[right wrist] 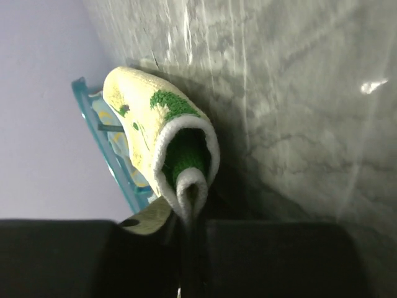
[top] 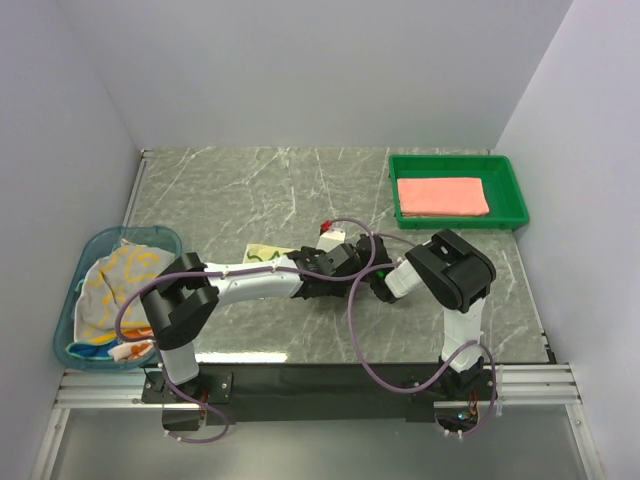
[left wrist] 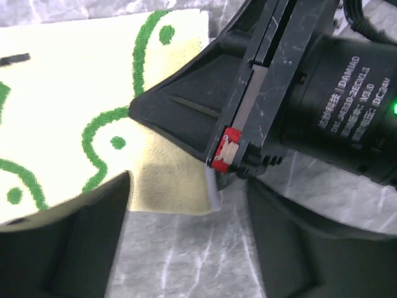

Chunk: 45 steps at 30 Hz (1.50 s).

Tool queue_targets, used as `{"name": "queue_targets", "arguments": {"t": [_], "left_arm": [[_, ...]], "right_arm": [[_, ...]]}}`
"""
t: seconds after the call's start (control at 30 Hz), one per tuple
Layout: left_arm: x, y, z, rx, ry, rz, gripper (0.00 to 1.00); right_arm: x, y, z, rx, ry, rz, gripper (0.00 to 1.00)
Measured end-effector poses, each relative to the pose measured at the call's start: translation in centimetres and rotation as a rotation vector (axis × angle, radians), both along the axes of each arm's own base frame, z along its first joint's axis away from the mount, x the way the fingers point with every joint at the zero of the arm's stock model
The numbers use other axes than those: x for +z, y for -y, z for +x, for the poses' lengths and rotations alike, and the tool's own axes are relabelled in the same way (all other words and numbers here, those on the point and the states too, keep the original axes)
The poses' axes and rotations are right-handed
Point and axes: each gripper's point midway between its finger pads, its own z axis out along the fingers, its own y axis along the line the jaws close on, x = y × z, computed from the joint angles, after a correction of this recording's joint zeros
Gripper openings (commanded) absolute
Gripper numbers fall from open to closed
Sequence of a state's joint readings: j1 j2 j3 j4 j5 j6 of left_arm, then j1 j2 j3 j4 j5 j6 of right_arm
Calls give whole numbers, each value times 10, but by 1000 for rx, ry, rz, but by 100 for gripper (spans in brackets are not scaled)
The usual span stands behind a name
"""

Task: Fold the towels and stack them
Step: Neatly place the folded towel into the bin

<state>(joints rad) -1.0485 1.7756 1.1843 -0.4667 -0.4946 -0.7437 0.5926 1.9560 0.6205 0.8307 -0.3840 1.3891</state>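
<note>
The salmon-pink towel (top: 443, 196) lies folded in the tray (top: 510, 190). My right gripper will next move up, outward and to the right in the top view over the towel to release.
A pale yellow towel with green wavy lines and dots (top: 268, 253) lies mid-table, partly under both arms. My right gripper (top: 338, 250) is shut on its right edge. In the right wrist view the pinched white hem (right wrist: 190, 186) curls up out of the closed jaws (right wrist: 189, 214). My left gripper (top: 322, 268) is open just beside it. In the left wrist view its fingers (left wrist: 68, 248) straddle bare marble, with the towel's near corner (left wrist: 173, 186) at their tips. A folded salmon-pink towel (top: 443, 196) lies in the green tray (top: 510, 190). More towels (top: 115, 290) are heaped in the blue basket (top: 160, 237).
The green tray stands at the back right and the blue basket at the left edge, which also shows in the right wrist view (right wrist: 102, 133). Both arms cross close together mid-table, with purple cables (top: 352, 320) looping around them. Grey walls enclose the marble table (top: 250, 185).
</note>
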Motion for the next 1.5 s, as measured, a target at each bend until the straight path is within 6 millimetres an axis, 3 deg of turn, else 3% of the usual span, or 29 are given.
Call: {"name": "queue_targets", "arguments": {"t": [0.07,0.13,0.3,0.43,0.57,0.73,0.8,0.9,1.0,1.07,1.17,1.33,1.5], "left_arm": [[2,-1,-1,12,-4,-9,94],[10,-1,0,22,4,-31,98],[59,-16,10,62,52,-154,99],[104,-65,31,164,99,-282,99],[139,-133,51,292,161,-342,99],[168,-198,55,386,251,-346,99],[167,-221,55,420,274,-332,99],[143,-243,51,452,244,-304,99],[109,-253,45,461,151,-270,99],[97,-251,45,449,105,-264,99],[93,-248,45,425,83,-276,99],[94,-246,46,411,81,-291,99],[94,-246,47,410,81,-293,99]], "right_arm": [[0,1,2,9,5,-13,0],[0,2,4,29,14,-33,0],[1,15,23,76,56,-112,0],[2,36,45,115,96,-205,0],[9,62,76,171,148,-362,0],[40,90,114,240,249,-544,0],[55,101,129,256,292,-610,0],[79,121,147,273,336,-708,0],[104,142,167,284,379,-814,0],[116,156,180,290,400,-872,0],[120,179,190,290,392,-941,0],[115,224,187,288,322,-1008,0],[126,264,197,265,317,-1075,0]]}}
